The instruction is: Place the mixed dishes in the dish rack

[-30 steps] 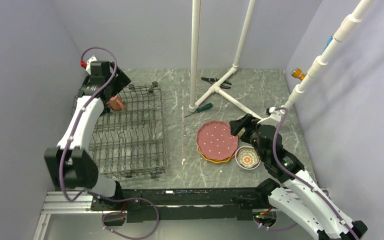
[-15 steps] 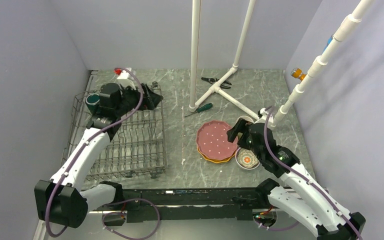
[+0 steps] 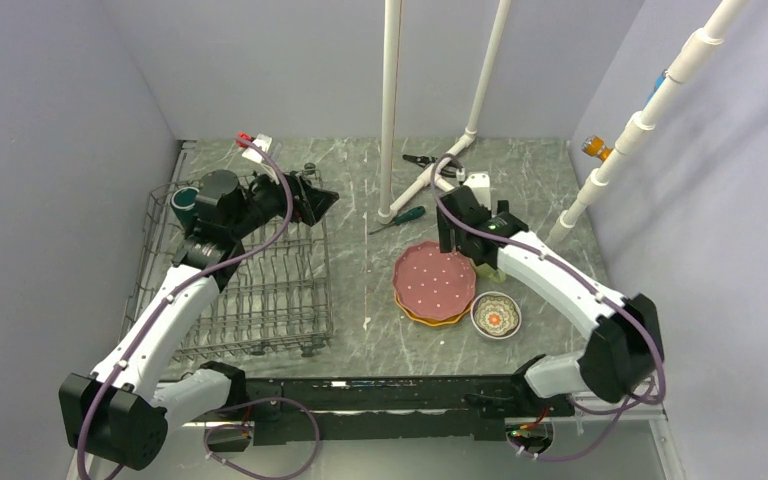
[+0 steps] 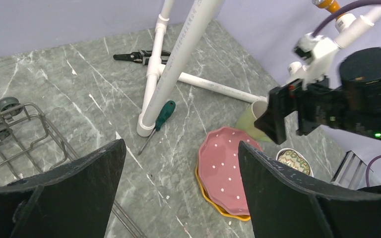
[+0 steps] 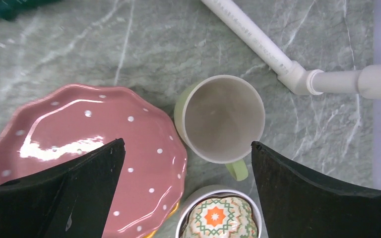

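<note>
The light green mug stands upright with its top open. My right gripper moves down onto the light green mug's side [image 5: 181, 119] beside the pink dotted plate next, one fingertip inside.
The grey wire dish rack [image 3: 260, 290] stands at the left, with a dark green mug [image 3: 185, 204] in its back left corner. My left gripper [image 3: 312, 203] hovers over the rack's back right corner, open and empty [image 4: 181, 193]. Right of the rack, the pink dotted plate [image 3: 434, 279] lies stacked on the yellow-orange plate [image 4: 217, 200]. A floral bowl [image 3: 496, 314] sits to their right. Behind the bowl stands the light green mug [image 5: 221, 118], upright with its handle toward the bowl [image 5: 221, 218]. My right gripper [image 5: 186, 193] hangs open above this mug, touching nothing [image 3: 463, 243].
A white pipe frame [image 3: 390, 110] rises from the back middle, with one foot [image 5: 258, 44] running close behind the light green mug. A green-handled screwdriver [image 3: 402, 216] and pliers [image 3: 430, 161] lie by the frame's base. Grey walls close in the left, back and right.
My left arm swung right from the rack's back left corner, uncovering the dark green mug there. My right arm moved back from the bowl to above the light green mug, jaws widening.
</note>
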### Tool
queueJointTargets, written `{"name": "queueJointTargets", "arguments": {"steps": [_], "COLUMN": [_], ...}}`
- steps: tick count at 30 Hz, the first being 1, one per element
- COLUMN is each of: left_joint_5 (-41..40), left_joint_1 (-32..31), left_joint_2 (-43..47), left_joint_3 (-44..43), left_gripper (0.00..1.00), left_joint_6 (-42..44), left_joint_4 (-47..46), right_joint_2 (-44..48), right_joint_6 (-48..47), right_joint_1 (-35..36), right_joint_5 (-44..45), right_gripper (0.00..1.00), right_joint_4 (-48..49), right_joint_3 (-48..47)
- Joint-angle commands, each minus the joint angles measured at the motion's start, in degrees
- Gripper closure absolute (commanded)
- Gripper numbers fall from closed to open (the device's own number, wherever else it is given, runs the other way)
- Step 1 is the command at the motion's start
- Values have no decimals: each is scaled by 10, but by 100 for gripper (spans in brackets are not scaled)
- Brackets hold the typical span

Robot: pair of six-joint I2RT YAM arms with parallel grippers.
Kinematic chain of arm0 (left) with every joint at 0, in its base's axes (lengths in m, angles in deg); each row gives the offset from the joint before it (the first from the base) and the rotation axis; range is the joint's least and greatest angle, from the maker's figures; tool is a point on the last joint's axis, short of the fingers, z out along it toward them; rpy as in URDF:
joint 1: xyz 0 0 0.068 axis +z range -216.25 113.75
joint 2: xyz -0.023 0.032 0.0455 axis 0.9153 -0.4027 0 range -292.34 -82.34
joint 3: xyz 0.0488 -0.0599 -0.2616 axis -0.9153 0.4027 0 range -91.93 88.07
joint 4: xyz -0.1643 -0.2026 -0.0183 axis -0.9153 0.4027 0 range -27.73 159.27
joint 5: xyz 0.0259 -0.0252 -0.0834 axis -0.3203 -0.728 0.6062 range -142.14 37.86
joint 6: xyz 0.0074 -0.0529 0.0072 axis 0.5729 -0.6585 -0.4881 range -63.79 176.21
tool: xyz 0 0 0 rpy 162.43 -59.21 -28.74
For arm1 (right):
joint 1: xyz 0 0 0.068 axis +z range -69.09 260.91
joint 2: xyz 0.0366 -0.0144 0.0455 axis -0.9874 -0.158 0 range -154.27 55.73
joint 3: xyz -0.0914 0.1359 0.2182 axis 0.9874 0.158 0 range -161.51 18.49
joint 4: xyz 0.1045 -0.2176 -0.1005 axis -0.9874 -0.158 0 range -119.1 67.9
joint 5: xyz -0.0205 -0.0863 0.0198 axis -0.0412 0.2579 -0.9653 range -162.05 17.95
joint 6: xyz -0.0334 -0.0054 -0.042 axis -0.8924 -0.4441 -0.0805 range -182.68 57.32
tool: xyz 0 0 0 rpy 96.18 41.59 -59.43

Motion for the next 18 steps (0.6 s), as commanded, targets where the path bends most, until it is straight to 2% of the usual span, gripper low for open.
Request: {"name": "queueJointTargets", "arguments": {"steps": [1, 6, 8, 9, 15, 18], "left_joint_5": [19, 36, 38, 36, 29, 25], "left_joint_1": [-1, -1, -1, -1, 0, 0], "left_joint_2": [10, 2, 2, 2, 2, -1], "left_joint_3": [-6, -7, -6, -6, -9, -12], "left_gripper": [12, 12, 12, 12, 12, 12], "left_joint_6": [8, -7, -11, -11, -9, -8], "left_joint_4": [-29, -37, -39, -38, -28, -24], "right_joint_2": [-38, -52, -53, -54, -68, -72], "right_joint_6": [-37, -31, -24, -12, 14, 23], "right_joint_1": [-10, -30, -45, -51, -89, -98], "right_joint_5": [13, -37, -62, -62, -103, -112], "right_gripper": [1, 3, 12, 19, 24, 33], "right_joint_4": [4, 86, 125, 135, 187, 205], "right_joint_3": [-17, 15, 34, 42, 77, 89]}}
